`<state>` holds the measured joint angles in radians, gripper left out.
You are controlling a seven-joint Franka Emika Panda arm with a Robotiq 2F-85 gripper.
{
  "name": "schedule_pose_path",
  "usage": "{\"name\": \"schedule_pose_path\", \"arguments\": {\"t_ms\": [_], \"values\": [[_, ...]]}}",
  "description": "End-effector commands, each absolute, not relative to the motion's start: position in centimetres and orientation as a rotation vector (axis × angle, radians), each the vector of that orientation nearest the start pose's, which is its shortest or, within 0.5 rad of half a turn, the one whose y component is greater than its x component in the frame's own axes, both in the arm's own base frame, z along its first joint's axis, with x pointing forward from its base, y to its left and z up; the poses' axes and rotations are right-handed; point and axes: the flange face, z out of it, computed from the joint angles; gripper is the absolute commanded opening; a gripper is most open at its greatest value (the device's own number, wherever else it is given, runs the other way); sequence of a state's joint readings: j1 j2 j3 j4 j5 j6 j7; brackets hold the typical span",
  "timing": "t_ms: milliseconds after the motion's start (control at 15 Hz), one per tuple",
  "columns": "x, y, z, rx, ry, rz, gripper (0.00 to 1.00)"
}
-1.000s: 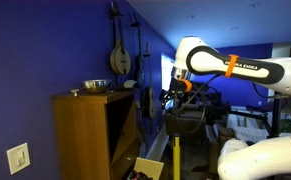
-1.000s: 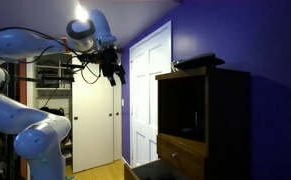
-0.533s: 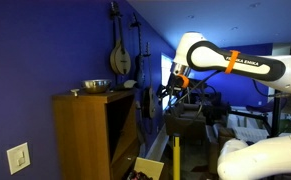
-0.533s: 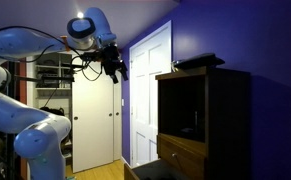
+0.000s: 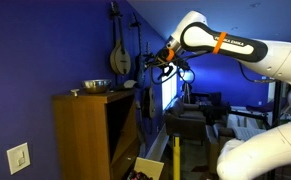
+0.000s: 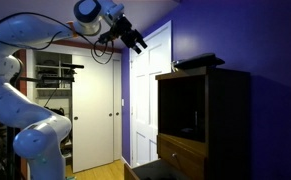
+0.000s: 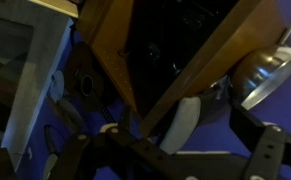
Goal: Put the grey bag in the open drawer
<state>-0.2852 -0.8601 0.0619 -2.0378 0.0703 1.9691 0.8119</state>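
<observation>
The gripper moves outward and down onto the grey bag's pale end [image 7: 181, 124] next, since that pale part lies clear of the metal bowl atop the cabinet.
The grey bag [image 5: 130, 85] lies on top of the tall wooden cabinet, at the end nearest the arm, beside the metal bowl [image 5: 95, 87]. In the wrist view it is a pale pouch [image 7: 182, 118] on the cabinet's top edge. My gripper [image 5: 170, 62] hangs in the air above and to the side of the cabinet top, apart from the bag; it also shows in an exterior view [image 6: 138, 42]. Its fingers look open and empty in the wrist view [image 7: 185, 142]. The open drawer [image 5: 145, 167] juts out low on the cabinet, with dark clutter inside, and also shows in an exterior view [image 6: 180, 153].
The cabinet [image 6: 210, 110] has a large dark upper compartment. A blue wall [image 5: 35, 50] stands behind it, with a stringed instrument [image 5: 119, 55] hanging on it. A white door [image 6: 150, 90] is next to the cabinet. A stand with dark gear [image 5: 185, 120] stands near the drawer.
The arm has risen and swung toward the cabinet top; the gripper is higher and closer to the bag than a second ago. The bag and bowl have not moved.
</observation>
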Motion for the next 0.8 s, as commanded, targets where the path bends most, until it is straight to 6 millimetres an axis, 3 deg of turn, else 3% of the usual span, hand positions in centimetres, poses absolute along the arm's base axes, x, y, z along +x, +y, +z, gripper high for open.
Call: {"name": "schedule_pose_path", "arguments": {"t_ms": [0,133,400,467,733], "values": [[28.6,-4.8,81.8,-2.319,1.361,-1.059,1.0],[29.9,-5.4,81.7,-2.325,1.371,-1.037,1.0],[29.2,-5.0,82.0,-2.322,1.361,-1.052,1.0],[30.4,-5.3,81.2,-2.284,1.41,-1.048,1.0],[35.5,-9.3,79.8,-2.094,1.441,-1.077,1.0]]}}
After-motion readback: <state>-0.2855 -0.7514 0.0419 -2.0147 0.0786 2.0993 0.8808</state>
